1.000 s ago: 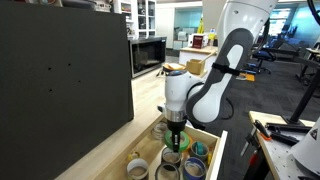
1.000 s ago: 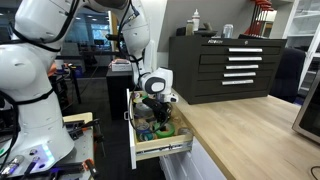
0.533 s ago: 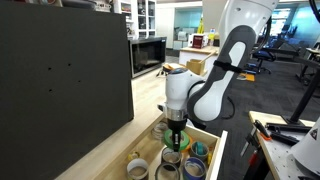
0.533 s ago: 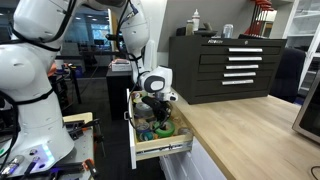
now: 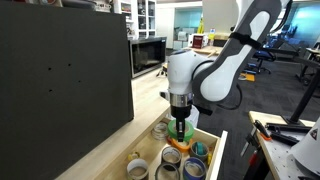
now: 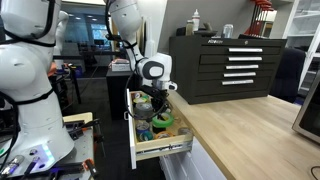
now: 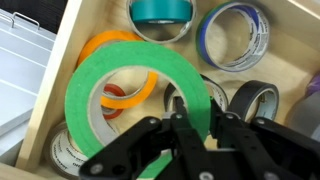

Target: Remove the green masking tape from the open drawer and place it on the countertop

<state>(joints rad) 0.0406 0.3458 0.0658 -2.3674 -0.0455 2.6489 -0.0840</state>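
The wooden countertop is empty, so my gripper should next go up, carry the wide green roll outward over the bare countertop [image 6: 205, 119] beside the drawer, and lower it to let go there.
The green masking tape [image 7: 130, 58] is a wide green ring that fills the middle of the wrist view. My gripper [image 7: 195, 118] is shut on its rim, one finger inside the ring and one outside. In an exterior view the gripper [image 5: 180, 128] holds the tape [image 5: 181, 133] a little above the open wooden drawer [image 5: 215, 140]. In an exterior view the gripper [image 6: 157, 100] hangs over the drawer [image 6: 160, 150], beside the wooden countertop [image 6: 240, 125]. The tape is plain to see there as a green ring at the gripper's fingers.
Several other rolls lie in the drawer: an orange roll [image 7: 100, 42], a teal roll [image 7: 160, 10], a blue-and-white roll [image 7: 235, 35] and a black roll [image 7: 255, 100]. A black cabinet [image 5: 60, 80] stands on the counter. A black drawer chest [image 6: 225, 65] stands behind.
My gripper has risen out of the drawer with the green tape in it. The arm has straightened upward.
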